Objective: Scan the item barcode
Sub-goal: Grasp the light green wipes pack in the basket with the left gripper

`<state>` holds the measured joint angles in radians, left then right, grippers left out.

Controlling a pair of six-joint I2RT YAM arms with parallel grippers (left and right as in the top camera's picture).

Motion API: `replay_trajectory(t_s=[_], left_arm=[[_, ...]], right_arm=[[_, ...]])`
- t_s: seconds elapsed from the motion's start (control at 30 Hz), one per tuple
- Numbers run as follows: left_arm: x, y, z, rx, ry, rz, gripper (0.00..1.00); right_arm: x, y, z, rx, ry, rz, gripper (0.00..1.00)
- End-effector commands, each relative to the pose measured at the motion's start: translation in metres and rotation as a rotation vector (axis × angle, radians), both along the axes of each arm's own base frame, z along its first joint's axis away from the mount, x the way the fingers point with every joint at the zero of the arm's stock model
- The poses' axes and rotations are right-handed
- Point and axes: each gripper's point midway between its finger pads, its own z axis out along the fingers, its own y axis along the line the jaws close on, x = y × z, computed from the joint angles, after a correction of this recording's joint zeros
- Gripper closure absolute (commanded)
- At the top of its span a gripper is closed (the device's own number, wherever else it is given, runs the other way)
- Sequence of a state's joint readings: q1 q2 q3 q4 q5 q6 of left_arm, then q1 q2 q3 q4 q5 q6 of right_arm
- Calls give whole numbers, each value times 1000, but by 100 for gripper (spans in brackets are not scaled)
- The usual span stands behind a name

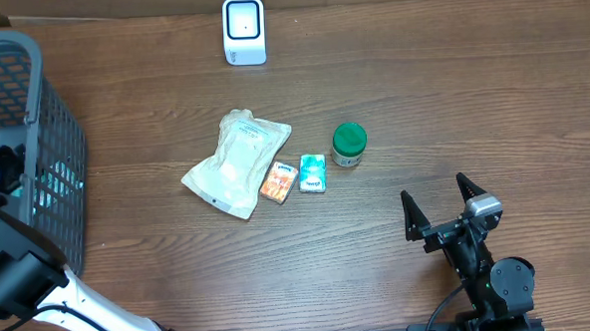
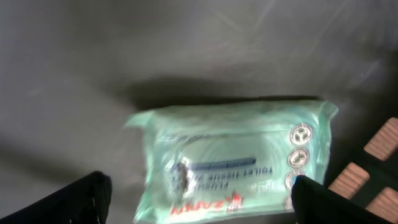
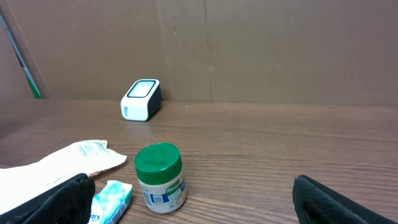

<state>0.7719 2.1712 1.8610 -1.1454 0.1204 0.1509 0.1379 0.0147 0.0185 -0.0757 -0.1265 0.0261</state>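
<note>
I will next lower my left gripper toward the basket's bottom, onto the end of the pack away from the basket's slotted side, because the pack is lying flat below my open fingers.
A pale green pack of wipes [image 2: 236, 158] lies on the dark floor of the grey basket [image 1: 49, 126]. My left gripper [image 2: 199, 200] hangs open over its near edge, with one finger [image 2: 87, 199] to its left and the other [image 2: 339, 202] at its right corner. The white barcode scanner [image 1: 243, 31] stands at the back of the table, also in the right wrist view as the scanner [image 3: 141, 99]. At the front right my right gripper [image 1: 441, 207] is open and holds nothing. A green-lidded jar [image 3: 160, 177] stands ahead of it.
A white pouch [image 1: 237, 161], an orange packet [image 1: 277, 181], a teal tissue packet [image 1: 313, 173] and the green-lidded jar [image 1: 349, 144] lie mid-table. The basket stands at the left edge, with my left arm [image 1: 20, 272] reaching into it. Wooden tabletop [image 1: 492, 97] stretches to the right.
</note>
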Motion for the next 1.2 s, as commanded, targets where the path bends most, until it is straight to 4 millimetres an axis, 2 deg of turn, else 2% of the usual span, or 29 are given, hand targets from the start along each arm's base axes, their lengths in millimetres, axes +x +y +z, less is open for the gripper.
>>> replay_trajectory(t_s=[0.0,0.2,0.33,0.4,0.5,0.6,0.63,0.7,0.8,0.93,1.07,1.17], left_arm=[[2,-13,-21,-53,-20,-53,5],[0,-15,-42,-48,-25,-54,7],[-3,-19,-60,-48,-25,-53,16],[-7,-23,-71,-55,-18,-53,30],[-13,-27,-79,-63,-3,-52,59],[-14,-26,-77,-57,6,-51,89],[-15,-25,-76,-55,12,-50,95],[-16,-24,-71,-54,24,-49,96],[-13,-21,-57,-55,23,-41,96],[-1,-10,-18,-40,-1,8,96],[14,5,45,9,-76,103,96],[27,10,112,58,-201,162,96]], right_arm=[[0,-1,-1,0,-6,-5,0],[0,-1,-1,0,-6,-5,0],[0,-1,-1,0,-6,-5,0],[0,-1,-2,0,-5,-5,0],[0,-1,-2,0,-5,-5,0],[0,-1,-2,0,-5,-5,0],[0,-1,-1,0,-6,-5,0],[0,-1,-1,0,-6,-5,0],[0,-1,-1,0,-6,-5,0],[0,-1,-1,0,-6,-5,0],[0,-1,-1,0,-6,-5,0],[0,-1,-1,0,-6,-5,0]])
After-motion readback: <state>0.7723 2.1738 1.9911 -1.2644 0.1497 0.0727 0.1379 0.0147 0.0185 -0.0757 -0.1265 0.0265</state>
